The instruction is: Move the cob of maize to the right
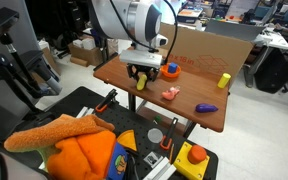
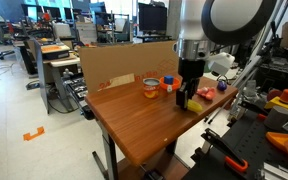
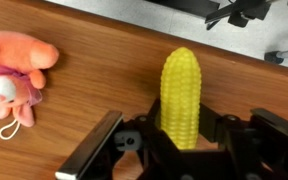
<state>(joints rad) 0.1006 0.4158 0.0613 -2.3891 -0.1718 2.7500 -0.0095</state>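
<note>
The robot will lift the cob, carry it and lower it onto bare wood by the purple toy to release it, because that spot is past the pink-orange toy from the gripper.
The cob of maize (image 3: 180, 80) is a yellow ribbed cob lying lengthwise on the wooden table. In the wrist view it sits between my gripper's (image 3: 180, 128) two fingers, whose pads press its sides, so the gripper is shut on it. In both exterior views the gripper (image 1: 141, 78) (image 2: 187, 97) is down at the tabletop near the table's edge, and a bit of the yellow cob (image 2: 194, 103) shows at the fingertips. I cannot tell whether the cob rests on the wood or is just off it.
A pink-orange toy (image 3: 14, 70) (image 1: 171, 94) lies beside the cob. A purple toy (image 1: 206, 107), a yellow block (image 1: 224, 80) and an orange bowl (image 1: 171, 71) are on the table (image 1: 134, 65). A cardboard wall (image 1: 214, 48) (image 2: 114, 62) stands along the back edge.
</note>
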